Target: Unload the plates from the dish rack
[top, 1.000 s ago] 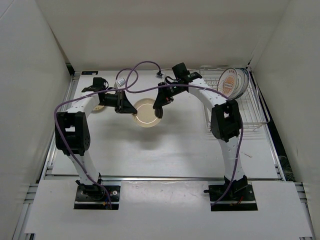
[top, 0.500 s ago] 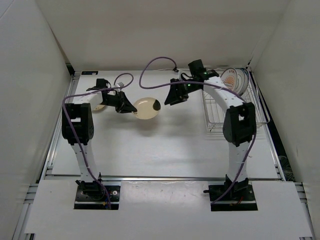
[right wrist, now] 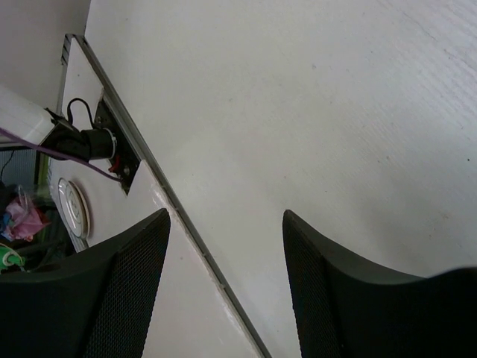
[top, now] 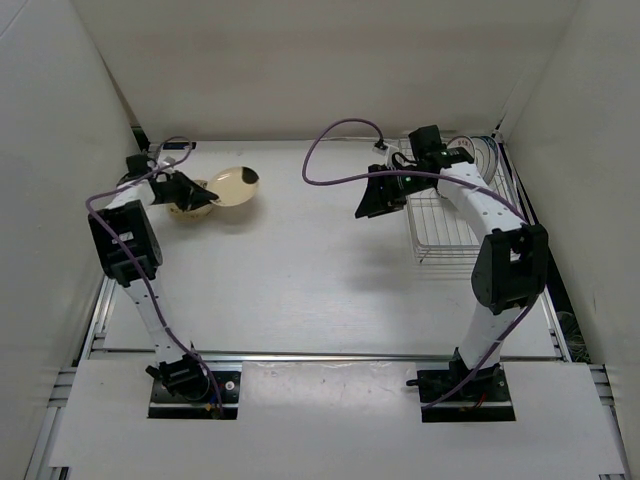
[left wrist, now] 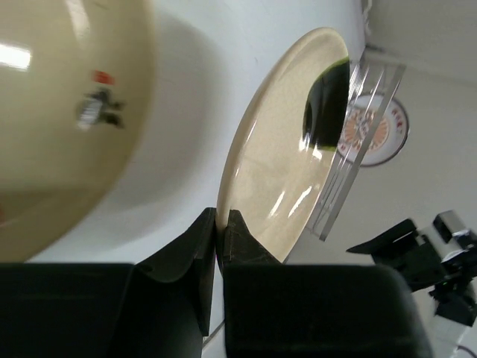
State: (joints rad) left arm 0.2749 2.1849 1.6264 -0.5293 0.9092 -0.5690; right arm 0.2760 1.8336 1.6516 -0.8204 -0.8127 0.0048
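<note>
I should next move the held plate toward the nearby white wall with my left gripper and lower it onto the other cream plate [top: 186,208], because it hangs past that plate.
My left gripper [top: 203,197] is shut on the rim of a cream-yellow plate [top: 232,184] with a dark green spot, held tilted above the table's far left. In the left wrist view the fingers [left wrist: 221,218] pinch that plate's [left wrist: 276,171] edge. Just under it lies another cream plate [top: 186,208], large at the upper left of the wrist view [left wrist: 67,104]. The silver wire dish rack [top: 462,228] stands at the far right, with plates [top: 484,152] upright at its back, partly hidden by the right arm. My right gripper [top: 375,203] hangs open and empty left of the rack [right wrist: 223,224].
White walls close in the table on the left, back and right. Purple cables loop over both arms [top: 330,150]. Under the right gripper is bare table, with the near edge rail and an arm base [right wrist: 93,142] in the right wrist view.
The right gripper opened, let go of the cream-yellow plate and drew back right toward the rack. The left gripper carried the plate from mid-table to the far left.
</note>
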